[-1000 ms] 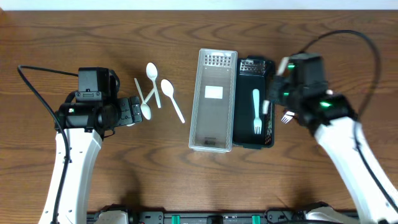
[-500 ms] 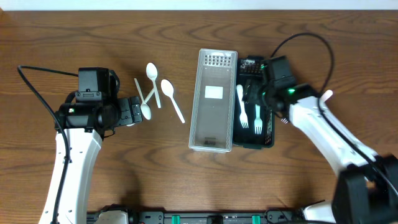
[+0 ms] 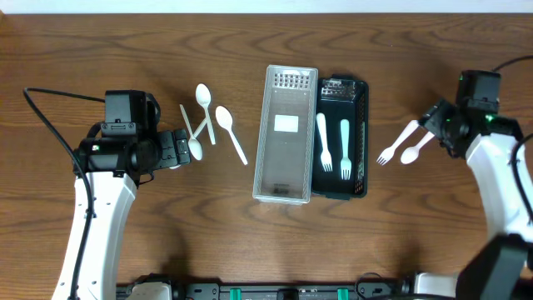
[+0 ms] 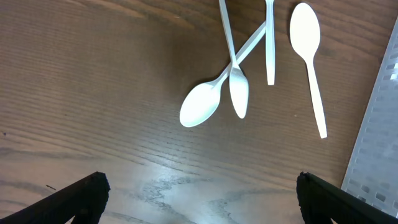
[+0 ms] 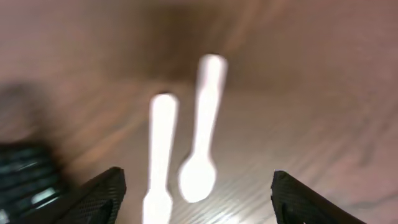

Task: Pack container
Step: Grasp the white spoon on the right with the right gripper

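The right gripper lowers with open fingers onto the spoon's handle near its bowl (image 3: 425, 141) (image 5: 203, 138) next, one finger between spoon and loose fork, as the loose fork lies close alongside.
The black container (image 3: 341, 88) stands right of centre with two white forks (image 3: 323, 143) (image 3: 344, 150) lying inside. A clear rectangular tray (image 3: 286, 133) sits against its left side. To the right, a loose white fork (image 3: 393, 147) and white spoon (image 3: 414, 148) lie on the wood. My right gripper (image 3: 435, 125) hovers open just right of them; in the blurred right wrist view the fork handle (image 5: 160, 155) and spoon (image 5: 200, 168) lie between its empty jaws (image 5: 198, 199). My left gripper (image 3: 185, 150) is open and empty beside four white spoons (image 4: 202, 104).
On the left, white spoons (image 3: 204, 102) (image 3: 230, 132) overlap on the wooden table. The left wrist view shows the clear tray's edge (image 4: 380, 124) at the right. Cables trail from both arms.
The right gripper opened, left a second fork in the black container, and swung right to hover over the loose fork and spoon. The left arm has not moved.
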{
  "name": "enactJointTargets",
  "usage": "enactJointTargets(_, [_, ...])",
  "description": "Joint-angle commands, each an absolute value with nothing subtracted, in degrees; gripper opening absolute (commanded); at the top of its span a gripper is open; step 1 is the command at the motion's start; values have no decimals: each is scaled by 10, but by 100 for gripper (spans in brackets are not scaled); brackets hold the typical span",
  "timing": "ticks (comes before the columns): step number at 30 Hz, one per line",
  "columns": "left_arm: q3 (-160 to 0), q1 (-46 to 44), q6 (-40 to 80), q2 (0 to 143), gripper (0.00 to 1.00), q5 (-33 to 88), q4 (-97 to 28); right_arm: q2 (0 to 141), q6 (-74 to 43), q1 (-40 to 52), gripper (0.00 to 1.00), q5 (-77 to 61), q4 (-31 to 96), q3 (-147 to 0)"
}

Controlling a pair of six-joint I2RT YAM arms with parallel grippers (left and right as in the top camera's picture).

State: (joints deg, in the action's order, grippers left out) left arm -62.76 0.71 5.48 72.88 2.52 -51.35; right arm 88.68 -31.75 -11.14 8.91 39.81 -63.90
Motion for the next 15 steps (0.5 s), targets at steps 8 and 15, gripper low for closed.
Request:
enactJointTargets(8, [-640, 11, 45, 730, 98, 14, -516, 1016, -310, -129, 77, 84, 350, -631])
enactJointTargets(15, [-640, 11, 45, 730, 98, 14, -516, 1078, -313, -129, 72, 68, 333, -631])
